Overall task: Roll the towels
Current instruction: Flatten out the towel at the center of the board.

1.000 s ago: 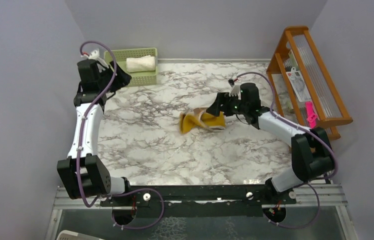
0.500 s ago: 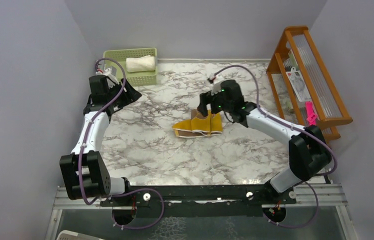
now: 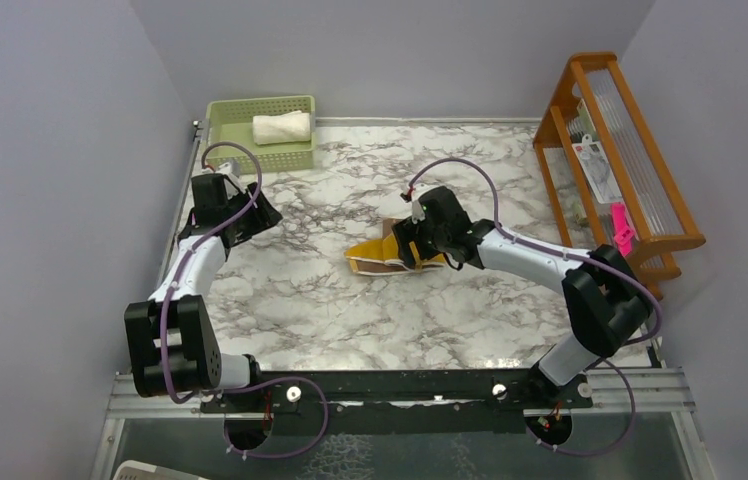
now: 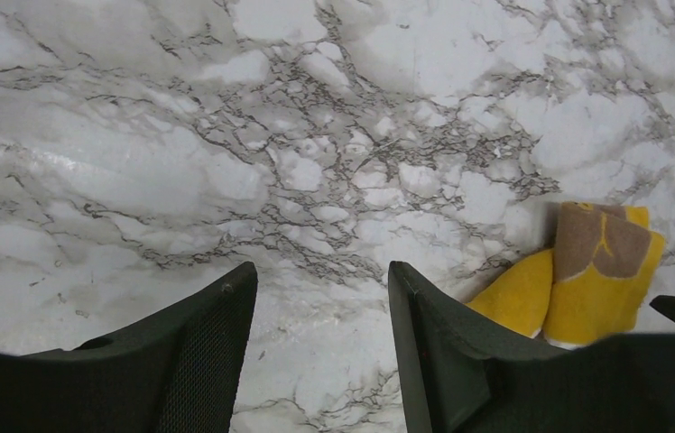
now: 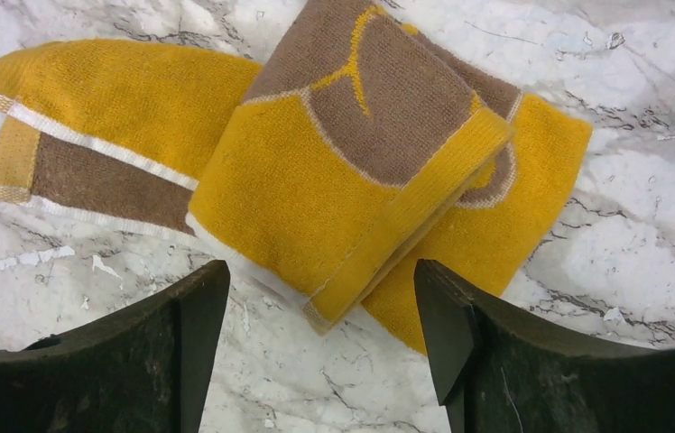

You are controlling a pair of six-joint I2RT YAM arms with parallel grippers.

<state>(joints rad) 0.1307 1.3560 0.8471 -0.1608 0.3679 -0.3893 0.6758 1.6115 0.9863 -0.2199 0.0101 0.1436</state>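
My right gripper moves down onto the top fold's near corner next and closes on the towel, since the corner sticks out over bare marble between my open fingers.
The mustard-yellow towel with a brown patch lies crumpled and folded over itself on the marble table's middle. It shows close up in the right wrist view and at the right edge of the left wrist view. My right gripper is open and empty, right over the towel's right end. The cream-white towel lies rolled in the green basket. My left gripper is open and empty above bare table at the left.
A wooden rack with packets and a pink item stands at the right edge. The green basket sits at the back left corner. Grey walls close in the table on three sides.
My left gripper has moved from the basket toward the near side and over the table. My right gripper moved left and down over the yellow towel.
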